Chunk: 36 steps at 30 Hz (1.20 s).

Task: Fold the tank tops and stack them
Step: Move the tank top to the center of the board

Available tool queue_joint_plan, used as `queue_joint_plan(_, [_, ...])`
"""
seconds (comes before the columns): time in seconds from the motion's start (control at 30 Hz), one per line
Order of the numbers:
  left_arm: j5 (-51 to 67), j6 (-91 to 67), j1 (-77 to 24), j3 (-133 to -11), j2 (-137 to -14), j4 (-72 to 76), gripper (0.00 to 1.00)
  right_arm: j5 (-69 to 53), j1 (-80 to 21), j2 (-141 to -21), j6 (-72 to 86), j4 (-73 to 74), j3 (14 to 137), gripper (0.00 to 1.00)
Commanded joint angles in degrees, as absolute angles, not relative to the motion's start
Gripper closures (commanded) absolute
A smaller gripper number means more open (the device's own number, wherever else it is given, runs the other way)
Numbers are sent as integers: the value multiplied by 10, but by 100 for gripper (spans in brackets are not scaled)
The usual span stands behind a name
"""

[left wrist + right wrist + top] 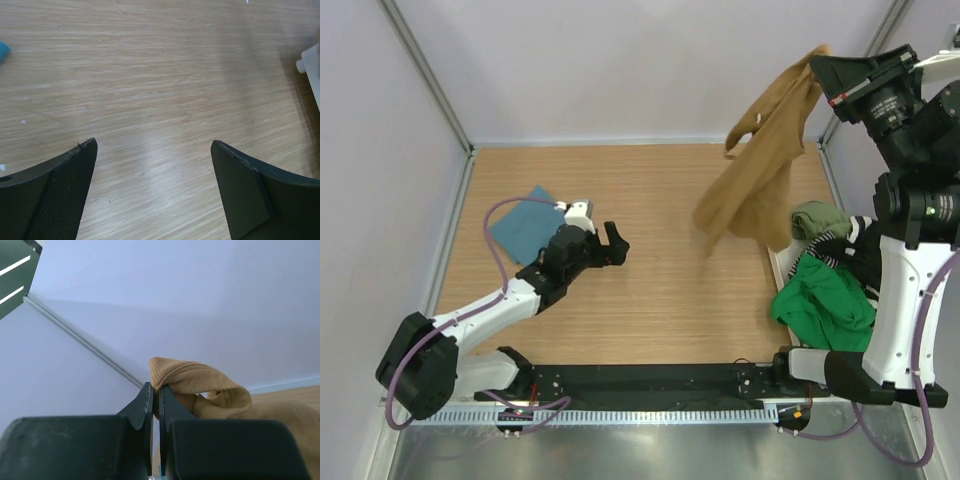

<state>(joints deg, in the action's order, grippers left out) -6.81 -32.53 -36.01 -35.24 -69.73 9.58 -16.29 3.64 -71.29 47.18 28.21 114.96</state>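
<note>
My right gripper is going to swing to the left in the top view next, then down and toward the tray, because bare wood (685, 265) leaves room to spread the tan top.
My right gripper (820, 62) is raised high at the back right and shut on the tan brown tank top (760, 170), which hangs down from it above the table. In the right wrist view the tan cloth (200, 385) is pinched between the shut fingers (145, 402). A folded teal blue tank top (525, 222) lies flat at the left of the table. My left gripper (617, 243) is open and empty, low over bare wood just right of the teal top. More tank tops, green (825, 300), olive (817, 218) and black (865, 262), lie piled at the right.
The pile sits on a white tray (782, 268) at the table's right edge; its corner shows in the left wrist view (311, 65). Walls enclose the wooden table (650, 290) on the left, back and right. A black rail runs along the near edge.
</note>
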Motion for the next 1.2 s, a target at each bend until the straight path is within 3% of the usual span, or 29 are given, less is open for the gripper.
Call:
queue_joint_plan(0.0, [-151,-319,-361,-345,-656,112,4,-278,22,-735,500,264,1173,99])
queue_joint_plan(0.07, [-217,-344,-361,-344,-637,78,0,-323,0,-760,498,282,1182,99])
queue_joint_plan(0.17, [-336,-386,-360,-318,-584,49,0,-277,-104,-767,440,317,1174,99])
queue_joint_plan(0.33, [-319,-376,-360,-283,-545,100,0,-265,-226,-817,400,365,1179,99])
queue_joint_plan(0.57, [-338,-361,-360,-290,-519,69,0,-243,-354,-901,327,431,1279,99])
queue_joint_plan(0.67, [-360,-371,-360,-288,-498,48,1,-284,-366,-898,309,432,1303,99])
queue_joint_plan(0.77, [-371,-378,-360,-286,-481,36,0,-209,-365,-867,284,448,1276,99])
queue_joint_plan(0.97, [-373,-377,-360,-285,-472,33,1,44,-307,-783,281,462,1086,99])
queue_joint_plan(1.13, [-367,-378,-360,-291,-488,33,0,146,-219,-709,287,396,828,98])
queue_joint_plan(1.17, [-365,-378,-360,-294,-491,33,0,176,-216,-701,290,400,806,72])
